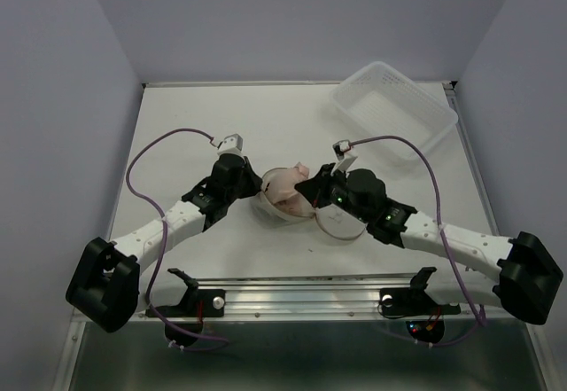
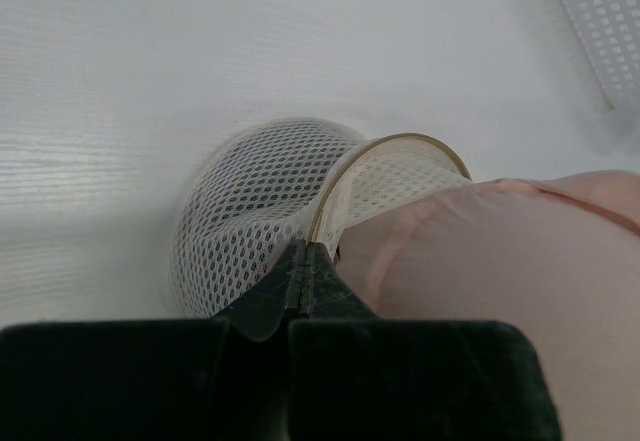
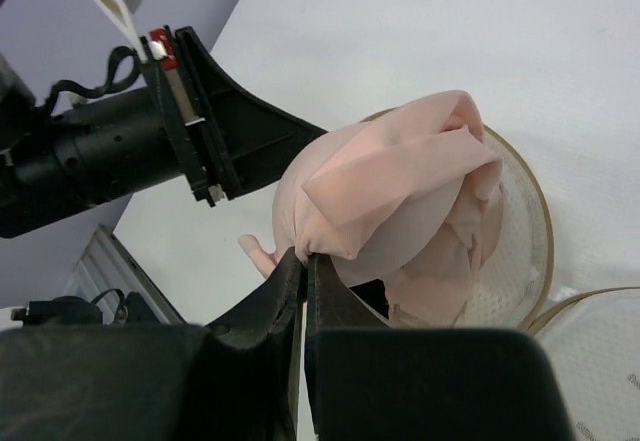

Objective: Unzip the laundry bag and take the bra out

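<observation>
My right gripper should move up from the bag, then outward and down into the plastic basket and let go of the bra, because that basket is empty.
The laundry bag lies open at the table's middle, a cream mesh dome with a tan zipper rim. Its round lid lies flapped open to the right. The pale pink bra bulges out of the opening; it also shows in the left wrist view and the right wrist view. My left gripper is shut on the bag's rim at its left side. My right gripper is shut on a fold of the bra's edge, over the bag.
A white rectangular plastic basket stands at the back right; its corner shows in the left wrist view. Purple cables loop from both arms over the table. A metal rail runs along the near edge.
</observation>
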Robot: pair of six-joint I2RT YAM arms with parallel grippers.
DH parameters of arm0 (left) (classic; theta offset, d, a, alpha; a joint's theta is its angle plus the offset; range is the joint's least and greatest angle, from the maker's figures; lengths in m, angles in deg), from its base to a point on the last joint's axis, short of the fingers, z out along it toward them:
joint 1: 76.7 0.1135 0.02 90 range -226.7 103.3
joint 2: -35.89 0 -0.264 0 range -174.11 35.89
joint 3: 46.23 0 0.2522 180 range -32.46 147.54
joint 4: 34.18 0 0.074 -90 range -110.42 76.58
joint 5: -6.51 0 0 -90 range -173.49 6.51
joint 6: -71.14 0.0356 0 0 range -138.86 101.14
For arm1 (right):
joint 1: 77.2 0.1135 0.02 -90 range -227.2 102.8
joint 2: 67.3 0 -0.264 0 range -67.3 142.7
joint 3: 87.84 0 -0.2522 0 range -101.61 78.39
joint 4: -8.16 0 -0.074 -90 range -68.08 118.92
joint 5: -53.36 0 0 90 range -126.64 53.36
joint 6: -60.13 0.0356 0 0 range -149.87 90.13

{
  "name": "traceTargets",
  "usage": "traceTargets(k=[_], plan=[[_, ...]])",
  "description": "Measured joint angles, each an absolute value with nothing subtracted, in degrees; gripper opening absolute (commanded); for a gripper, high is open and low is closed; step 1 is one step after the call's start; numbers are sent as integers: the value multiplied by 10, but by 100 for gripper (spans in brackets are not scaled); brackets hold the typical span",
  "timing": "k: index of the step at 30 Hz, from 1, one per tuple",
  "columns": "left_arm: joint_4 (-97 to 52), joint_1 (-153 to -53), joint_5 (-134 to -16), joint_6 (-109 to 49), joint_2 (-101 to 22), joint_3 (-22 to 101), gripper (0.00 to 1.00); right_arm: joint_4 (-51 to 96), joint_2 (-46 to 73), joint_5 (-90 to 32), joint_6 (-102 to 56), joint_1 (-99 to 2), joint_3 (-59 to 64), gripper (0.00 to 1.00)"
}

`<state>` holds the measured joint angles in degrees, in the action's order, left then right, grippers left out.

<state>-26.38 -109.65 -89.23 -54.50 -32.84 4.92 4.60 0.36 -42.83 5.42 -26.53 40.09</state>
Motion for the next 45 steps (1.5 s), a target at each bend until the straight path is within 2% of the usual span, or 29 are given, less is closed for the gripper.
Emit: traceTargets(k=[11, 23, 34, 45], plan=[[-261, -1074, -898, -542, -334, 49, 0, 113, -73, -437, -4, -265, 334, 1], [-260, -1069, -898, -540, -337, 49, 0, 160, -68, -528, -109, -291, 175, 1], [-259, -1066, -895, -538, -331, 49, 0, 162, 30, -553, -163, -486, 67, 1], [-259, -1062, -886, -538, -304, 45, 0, 162, 161, -459, -111, -687, 13, 1]])
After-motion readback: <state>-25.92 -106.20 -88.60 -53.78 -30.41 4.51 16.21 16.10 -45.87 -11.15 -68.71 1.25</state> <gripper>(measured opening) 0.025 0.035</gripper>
